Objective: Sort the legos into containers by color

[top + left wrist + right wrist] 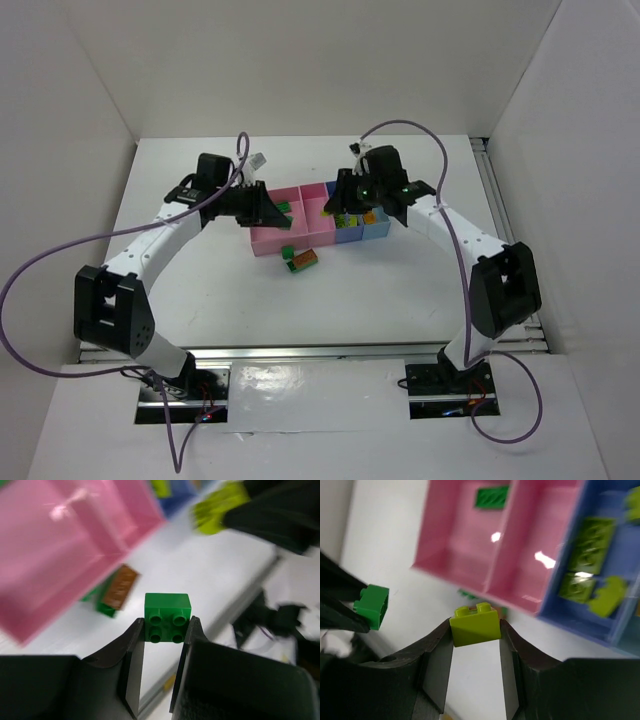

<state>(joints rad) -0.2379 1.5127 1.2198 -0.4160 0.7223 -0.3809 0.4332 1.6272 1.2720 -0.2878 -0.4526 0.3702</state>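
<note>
My right gripper goes toward the right in the top view over the blue container next and releases the lime green lego, since lime green legos lie there.
My left gripper is shut on a dark green lego and holds it above the table, beside the wide pink container. In the top view this gripper hangs over that container. My right gripper is shut on a lime green lego near the front of the pink containers. In the top view it is over the blue container. One dark green lego lies in the wide pink container. Lime legos lie in the blue container.
On the table in front of the containers lie a dark green lego and an orange lego on a green one, also in the left wrist view. The second blue container holds an orange piece. White walls enclose the table.
</note>
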